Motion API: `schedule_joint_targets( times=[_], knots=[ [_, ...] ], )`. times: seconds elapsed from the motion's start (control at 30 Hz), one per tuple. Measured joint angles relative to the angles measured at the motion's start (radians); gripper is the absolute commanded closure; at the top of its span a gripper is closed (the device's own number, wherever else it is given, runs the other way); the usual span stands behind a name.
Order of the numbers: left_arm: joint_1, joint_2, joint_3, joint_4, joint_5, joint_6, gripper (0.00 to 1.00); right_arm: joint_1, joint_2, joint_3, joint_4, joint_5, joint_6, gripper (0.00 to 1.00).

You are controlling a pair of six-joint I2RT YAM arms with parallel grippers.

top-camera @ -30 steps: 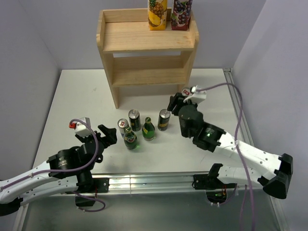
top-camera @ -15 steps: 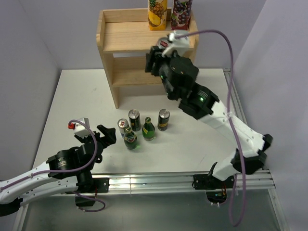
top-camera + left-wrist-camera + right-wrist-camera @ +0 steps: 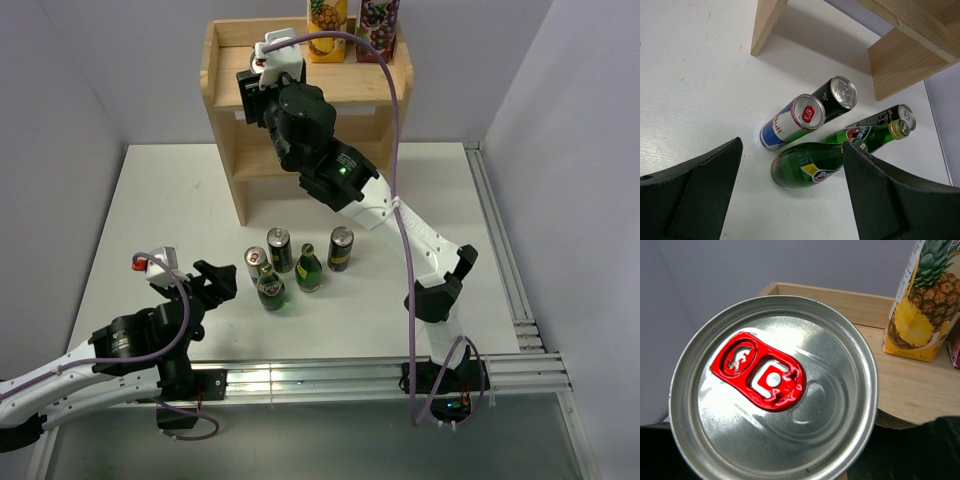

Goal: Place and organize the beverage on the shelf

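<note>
The silver can needs to go onto the top board, so my right gripper needs to move outward first, toward the pineapple carton, where the space beside the carton is empty.
The light wooden shelf (image 3: 222, 82) stands at the back of the table, and its top board also shows in the right wrist view (image 3: 912, 390). My right gripper (image 3: 257, 100) is shut on a silver can with a red tab (image 3: 772, 390), held over the left part of the top board. My left gripper (image 3: 216, 284) is open and empty, low over the table just left of a green bottle (image 3: 270, 290). In the left wrist view that bottle (image 3: 810, 167) lies between the fingers' line of sight, with a Red Bull can (image 3: 790, 121) behind it.
A pineapple carton (image 3: 327, 25) and a grape carton (image 3: 377, 28) stand at the back right of the top board. On the table stand a Red Bull can (image 3: 256, 262), two black cans (image 3: 279, 249) (image 3: 341, 249) and a second green bottle (image 3: 309, 270).
My right arm has swung up and to the left with the can, from beside the cans on the table to over the shelf's top board. The left gripper has barely moved.
</note>
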Motion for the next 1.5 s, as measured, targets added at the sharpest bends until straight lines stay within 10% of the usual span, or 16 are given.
schedule_joint_targets(
  times=[1.1, 1.2, 1.5],
  knots=[
    [0.0, -0.035, -0.013, 0.039, 0.022, 0.024, 0.12, -0.164, 0.108, -0.001, 0.131, -0.076, 0.07, 1.0],
    [0.0, -0.035, -0.013, 0.038, 0.022, 0.024, 0.12, -0.169, 0.109, -0.001, 0.132, -0.08, 0.087, 0.91],
    [0.0, -0.035, -0.013, 0.038, 0.022, 0.024, 0.12, -0.177, 0.109, -0.007, 0.136, -0.082, 0.126, 0.13]
  ],
)
